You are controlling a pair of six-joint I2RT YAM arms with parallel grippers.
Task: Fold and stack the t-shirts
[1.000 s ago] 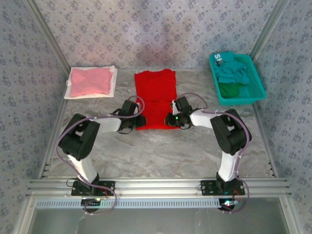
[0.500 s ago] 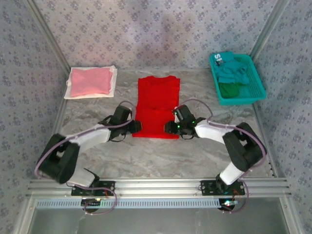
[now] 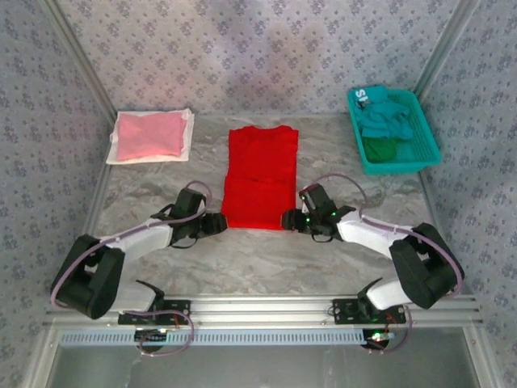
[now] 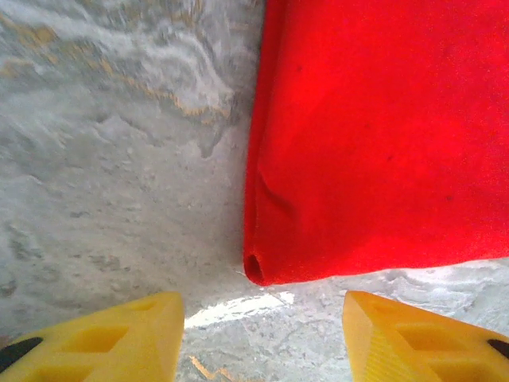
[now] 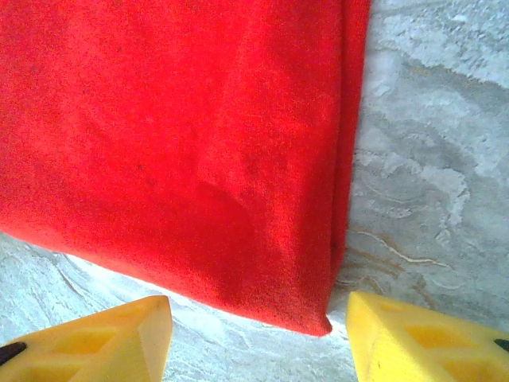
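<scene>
Next, my left gripper moves down toward the shirt until its open fingers straddle the red hem's nearest corner point(image 3: 227, 226) point(image 4: 258, 267), which lies below and just past them.
The red t-shirt point(image 3: 259, 176) lies flat on the table as a long folded rectangle. My left gripper point(image 3: 218, 225) sits just off its near left corner point(image 4: 262, 270), open, its yellow fingers point(image 4: 103, 338) empty and apart from the cloth. Off the near right corner point(image 5: 314, 314) my right gripper point(image 3: 288, 220) is open too, holding nothing. A folded pale pink t-shirt point(image 3: 149, 134) rests on a white sheet point(image 3: 187, 145) at the back left. Teal point(image 3: 388, 117) and dark green point(image 3: 377, 149) shirts lie bunched in the basket.
The teal mesh basket point(image 3: 426, 153) stands at the back right, by the patterned side wall. Bare marble tabletop point(image 3: 266, 267) runs between the red shirt and the arm bases. An aluminium rail point(image 3: 258, 307) edges the near side.
Both grippers have drawn back toward the near edge and now lie off the red shirt's front corners. The shirt's near edge sits a little closer to me than a second ago.
</scene>
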